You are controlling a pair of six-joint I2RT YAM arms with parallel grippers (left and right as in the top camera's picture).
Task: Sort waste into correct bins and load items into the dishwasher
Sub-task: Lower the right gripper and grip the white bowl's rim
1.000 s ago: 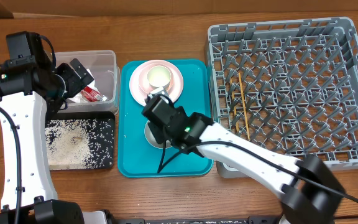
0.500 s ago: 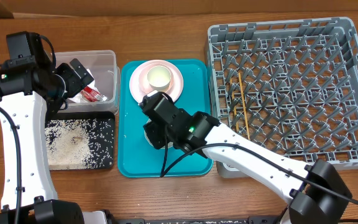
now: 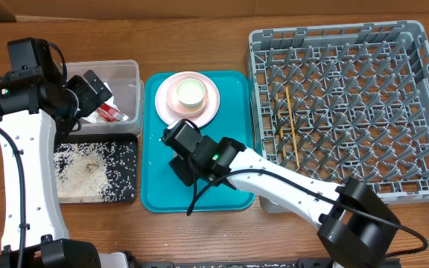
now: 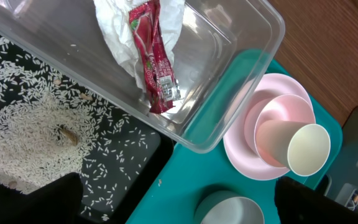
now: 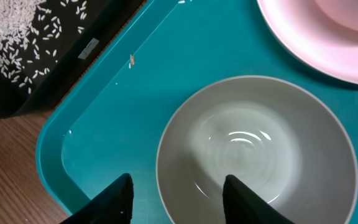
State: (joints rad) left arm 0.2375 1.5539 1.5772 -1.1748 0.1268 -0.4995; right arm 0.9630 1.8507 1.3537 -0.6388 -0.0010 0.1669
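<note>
The rim of the white bowl below comes between my right gripper's fingers next as they move down, since the open fingertips already line up astride that thin edge.
A white bowl [image 5: 257, 149] sits on the teal tray [image 3: 155, 193]. My right gripper [image 5: 179, 200] is open, its fingers straddling the bowl's left rim; in the overhead view it [image 3: 183, 164] covers the bowl. The pink plate [image 3: 166, 104] holds a second bowl [image 4: 272, 118] with the small cup [image 4: 308, 148] in it. The crumpled napkin [image 4: 114, 25] and the red sauce packet [image 4: 154, 59] lie in the clear tub [image 3: 129, 71]. Rice [image 3: 84, 167] lies in the black tray [image 3: 125, 197]. The chopsticks [image 3: 289, 126] lie in the grey dish rack [image 3: 423, 45]. My left gripper [image 3: 95, 89] is open and empty above the tub.
One rice grain [image 5: 131, 60] lies on the teal tray near its left edge. The black tray stands directly left of the teal tray, with the tub behind it. The rack fills the right side of the wooden table.
My right gripper has moved toward the front left of the teal tray and now covers the bowl from above. The left arm has not moved.
</note>
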